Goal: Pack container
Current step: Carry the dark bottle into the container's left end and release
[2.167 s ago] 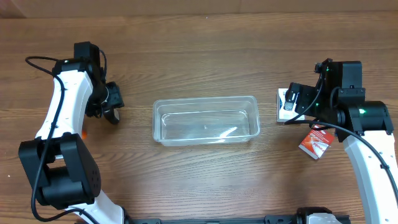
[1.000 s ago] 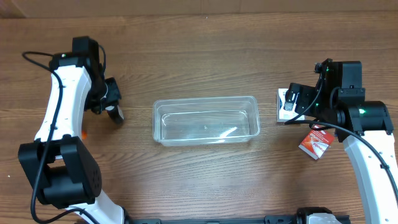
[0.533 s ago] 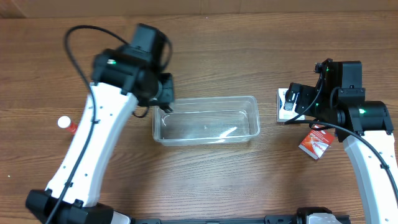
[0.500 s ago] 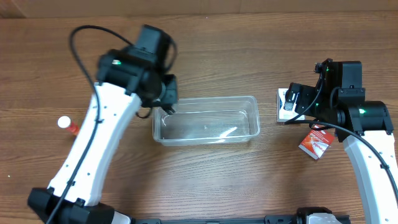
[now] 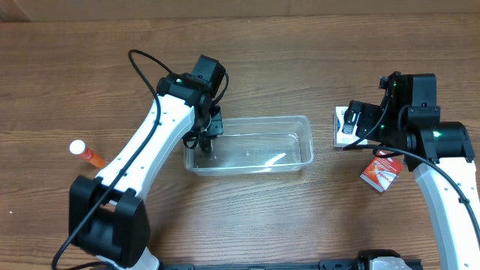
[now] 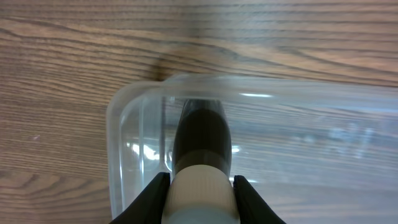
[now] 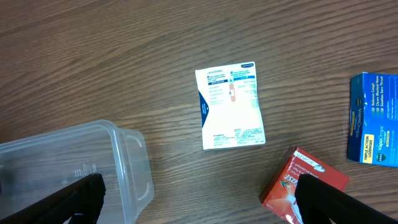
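My left gripper holds the small dark bottle. Next it needs to lower the bottle a little and stand it on the bottom of the container's empty end.
The container [image 5: 296,146] is a clear, shallow plastic tub at the table's middle. It also shows in the left wrist view [image 6: 122,118] and the right wrist view [image 7: 127,162]. My left gripper [image 5: 206,133] hangs over the container's left end. It is shut [image 6: 200,190] on a small dark bottle [image 6: 200,134] with a white cap, pointing down into the tub. My right gripper [image 5: 352,127] is open wide and empty [image 7: 199,202], hovering right of the container above a white box [image 7: 230,107].
A red packet [image 5: 381,172] lies at the right, also in the right wrist view [image 7: 292,180]. A blue box [image 7: 375,119] lies beyond it. An orange tube with a white cap [image 5: 86,152] lies at the far left.
My left arm has swung from the far left to the container's left end with the bottle in its jaws. The orange tube is now uncovered. The right arm has not moved.
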Available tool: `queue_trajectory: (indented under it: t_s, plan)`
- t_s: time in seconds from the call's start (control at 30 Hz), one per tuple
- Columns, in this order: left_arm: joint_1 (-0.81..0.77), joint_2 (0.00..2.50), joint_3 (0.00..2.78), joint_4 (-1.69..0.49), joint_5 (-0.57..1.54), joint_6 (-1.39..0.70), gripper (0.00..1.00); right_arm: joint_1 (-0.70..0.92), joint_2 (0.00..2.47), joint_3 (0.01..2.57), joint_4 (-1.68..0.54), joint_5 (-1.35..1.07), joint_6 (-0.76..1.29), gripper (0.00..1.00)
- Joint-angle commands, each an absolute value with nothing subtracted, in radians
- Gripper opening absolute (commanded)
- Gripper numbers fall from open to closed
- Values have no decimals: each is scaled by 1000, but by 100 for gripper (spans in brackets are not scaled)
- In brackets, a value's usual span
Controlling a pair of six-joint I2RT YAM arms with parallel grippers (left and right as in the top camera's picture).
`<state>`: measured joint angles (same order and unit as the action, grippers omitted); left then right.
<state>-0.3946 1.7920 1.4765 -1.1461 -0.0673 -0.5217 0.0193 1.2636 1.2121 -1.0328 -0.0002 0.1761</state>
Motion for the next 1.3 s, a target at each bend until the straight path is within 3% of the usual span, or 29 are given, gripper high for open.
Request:
queue_trajectory:
  t_s: [0.0,0.13,0.2,0.33,0.47,0.53,0.6,0.8,0.83,0.87,1.03,1.27]
  plan:
    - [-390,1847,1473,-1132,-113,-516,4,15,1260,1245,-1028,-2,179,100]
    - [-378,1870,1473,-1124,-115,-516,4,15,1260,1245,-1028,-2,179,100]
    - [-368,1870,1473,-1124,-115,-516,9,15,1260,1245,-1027,-2,179,100]
    - [-354,1870,1475,-1126,-106,-496,32,15,1260,1245,-1027,-2,179,100]
    - [-354,1870,1488,-1130,-103,-443,41,15,1260,1245,-1028,-2,179,100]
    - [-354,1870,1507,-1135,-100,-424,53,15,1260,1245,-1028,-2,179,100]
    - [-354,1870,1528,-1148,-99,-422,55,15,1260,1245,-1028,-2,179,100]
    - [-354,1870,1740,-1270,-78,-381,74,15,1260,1245,-1027,-2,179,100]
    - [-354,1870,1775,-1289,-79,-381,79,15,1260,1245,-1028,-2,179,100]
    - [-353,1870,1826,-1316,-81,-381,100,15,1260,1245,-1028,-2,179,100]
    - [-297,1868,1973,-1420,-85,-416,100,15,1260,1245,-1027,-2,179,100]
    - [-74,1694,2024,-1554,-108,-426,100,15,1260,1245,-1028,25,179,100]
